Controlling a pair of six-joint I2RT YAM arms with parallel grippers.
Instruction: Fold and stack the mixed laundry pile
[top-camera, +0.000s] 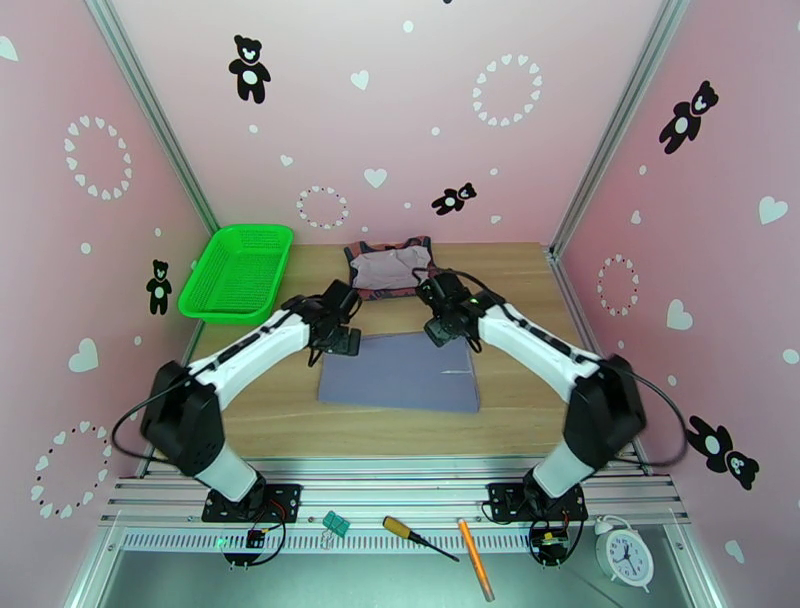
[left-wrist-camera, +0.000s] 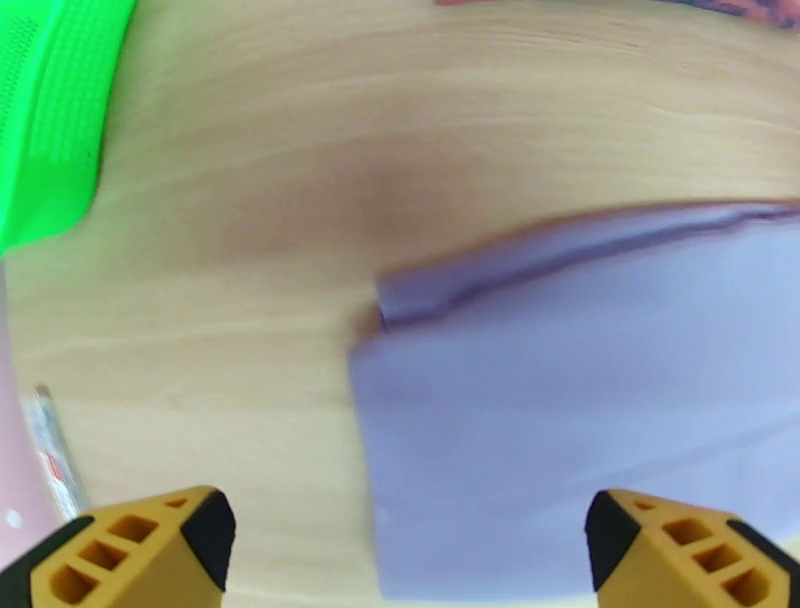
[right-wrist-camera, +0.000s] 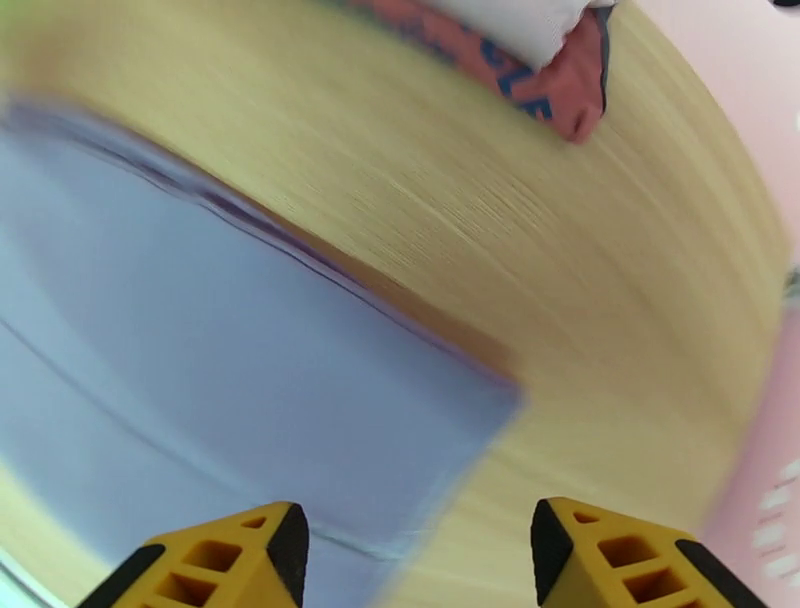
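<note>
I need to bring my left gripper back toward my base next, and then down to the near corner of the cloth.
A lilac-grey cloth lies folded flat as a rectangle in the middle of the table. Behind it, near the back wall, a rust-red top with dark trim is spread flat. My left gripper hovers over the folded cloth's far left corner, and my right gripper is over its far right corner. The left wrist view shows the left gripper open above the cloth's corner, holding nothing. My right gripper is also open over the cloth's edge, with the red top's corner beyond.
A green mesh basket stands at the back left of the table, also seen as the basket in the left wrist view. A screwdriver, an orange pen and a small clock lie on the near metal ledge. Pink walls close three sides.
</note>
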